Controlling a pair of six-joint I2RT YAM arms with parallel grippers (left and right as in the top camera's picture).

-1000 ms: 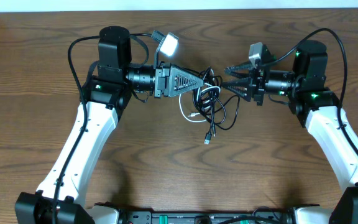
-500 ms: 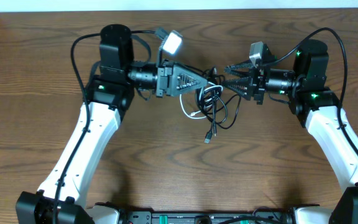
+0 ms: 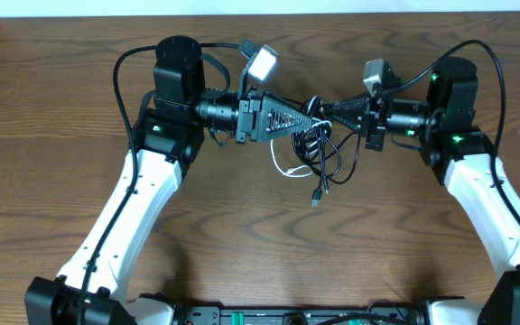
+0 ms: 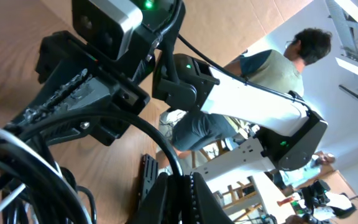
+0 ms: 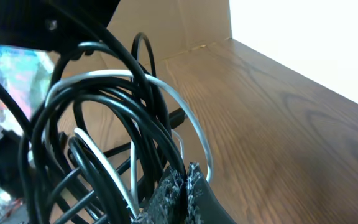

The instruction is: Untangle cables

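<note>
The black loop pinched in my left gripper should next move away from my right gripper, before my left gripper tilts down and lowers toward the wooden table.
The cables (image 3: 320,150) hang as a tangled bunch of black loops with one white cord (image 3: 284,168), held above the table between both grippers. A plug end (image 3: 317,200) dangles lowest. My left gripper (image 3: 311,117) comes in from the left, shut on a black loop; in the left wrist view its jaws (image 4: 180,182) pinch that cord. My right gripper (image 3: 326,110) meets it from the right, almost tip to tip. Seen from the right wrist, the right gripper (image 5: 185,178) is shut on a black strand at the base of the cables (image 5: 104,124), and the white cord (image 5: 188,121) arcs past it.
The wooden table (image 3: 242,235) runs under both arms. Thick black arm wires (image 3: 120,81) loop off each wrist. A person (image 4: 278,62) sits beyond the table in the left wrist view. A cardboard wall (image 5: 179,25) borders the table's left side.
My right gripper has shut on the bunch. The left arm has moved right and slightly back, carrying the cables with it; the dangling plug has shifted right.
</note>
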